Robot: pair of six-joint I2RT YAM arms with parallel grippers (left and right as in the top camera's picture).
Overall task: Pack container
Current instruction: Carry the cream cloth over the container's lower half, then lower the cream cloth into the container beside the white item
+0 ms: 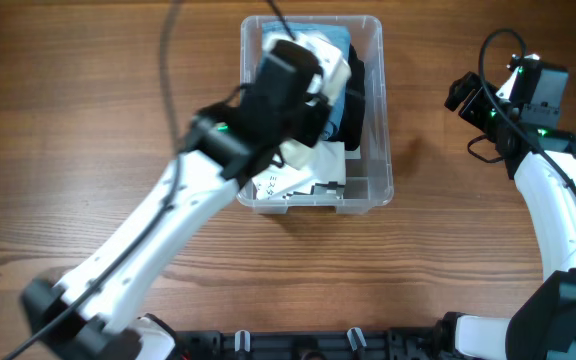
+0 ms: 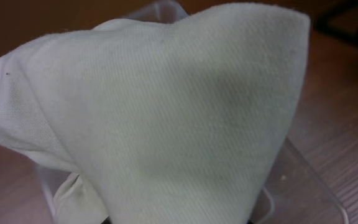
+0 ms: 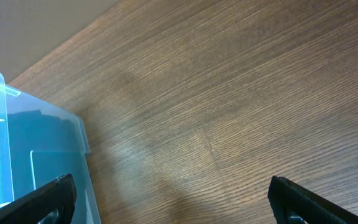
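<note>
I will lower my left gripper next, and then I will move it back over the container's near end to let go of the white garment.
The clear plastic container stands at the table's far middle and holds a blue garment, a dark garment and white cloth. My left gripper hangs over the container, shut on a white garment that drapes into it. In the left wrist view the white garment fills the frame and hides the fingers; the container's rim shows beneath. My right gripper is open and empty over bare table to the container's right; its wrist view shows the jaws wide apart beside the container's corner.
The wooden table extends to the left and right of the container. The left arm's white links cross the front left of the table. A black rail runs along the front edge.
</note>
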